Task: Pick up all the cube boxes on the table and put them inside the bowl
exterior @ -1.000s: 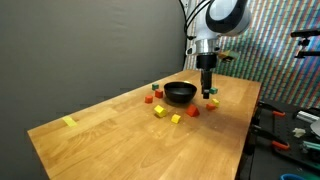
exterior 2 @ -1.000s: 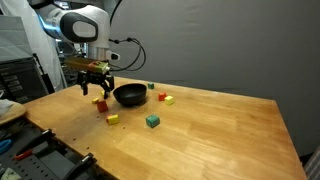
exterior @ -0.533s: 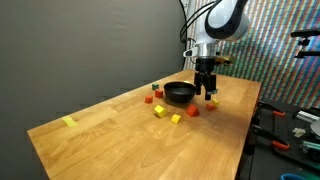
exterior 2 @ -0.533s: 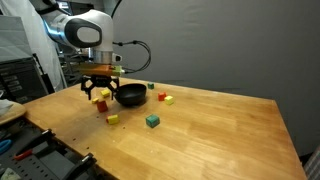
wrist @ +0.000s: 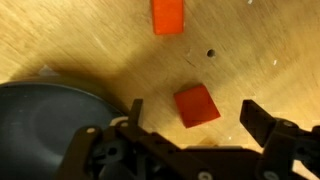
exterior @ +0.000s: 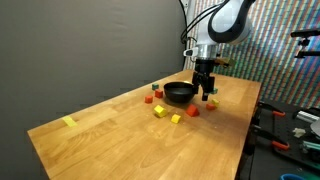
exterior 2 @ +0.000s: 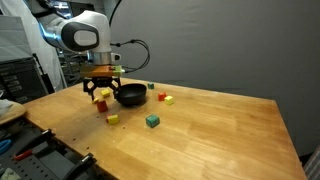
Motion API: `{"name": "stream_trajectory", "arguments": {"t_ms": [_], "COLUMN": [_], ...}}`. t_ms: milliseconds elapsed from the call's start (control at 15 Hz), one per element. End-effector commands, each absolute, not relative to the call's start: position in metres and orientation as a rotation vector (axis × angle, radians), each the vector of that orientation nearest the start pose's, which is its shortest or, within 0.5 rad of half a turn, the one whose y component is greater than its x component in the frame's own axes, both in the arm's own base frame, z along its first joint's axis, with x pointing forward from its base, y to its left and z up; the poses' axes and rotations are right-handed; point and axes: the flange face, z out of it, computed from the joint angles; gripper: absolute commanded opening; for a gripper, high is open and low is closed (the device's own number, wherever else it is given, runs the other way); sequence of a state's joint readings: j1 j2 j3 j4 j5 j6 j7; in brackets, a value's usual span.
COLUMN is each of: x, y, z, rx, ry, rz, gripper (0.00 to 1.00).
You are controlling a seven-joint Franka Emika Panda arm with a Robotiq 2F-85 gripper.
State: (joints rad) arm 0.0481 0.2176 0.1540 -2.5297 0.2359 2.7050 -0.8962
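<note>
My gripper lowers next and closes on the cube's sides, since the red cube lies between the spread fingers beside the bowl's rim.
The black bowl stands on the wood-grain table. Small cubes lie around it: red, yellow and yellow in an exterior view; green, yellow and red in an exterior view. My gripper hangs open just beside the bowl. In the wrist view a red cube lies on the table between the spread fingers of the gripper, untouched. An orange-red cube lies further off, and the bowl's rim shows at lower left.
A flat yellow strip lies near the far end of the table. Tools and clutter sit on a bench past the table edge by the robot. More small cubes, red and green, lie behind the bowl.
The gripper has moved a little towards the bowl and lower over the red cube, still open. No cube has moved.
</note>
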Motion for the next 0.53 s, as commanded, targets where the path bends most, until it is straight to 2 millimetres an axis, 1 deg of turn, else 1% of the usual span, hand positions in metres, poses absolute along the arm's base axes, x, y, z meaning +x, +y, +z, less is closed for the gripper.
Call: {"name": "stream_trajectory", "arguments": {"t_ms": [0,267,467], "x": [0.448,0.447,0.449], "y": [0.104,0.120,0.123], "z": [0.188,0.176,0.167], "rx": [-2.730,-2.711,-2.713], "ry": [-1.286,-1.381,-1.406], "rz": [-0.065,-0.042,-0.010], "gripper": [1.00,1.00,1.00]}}
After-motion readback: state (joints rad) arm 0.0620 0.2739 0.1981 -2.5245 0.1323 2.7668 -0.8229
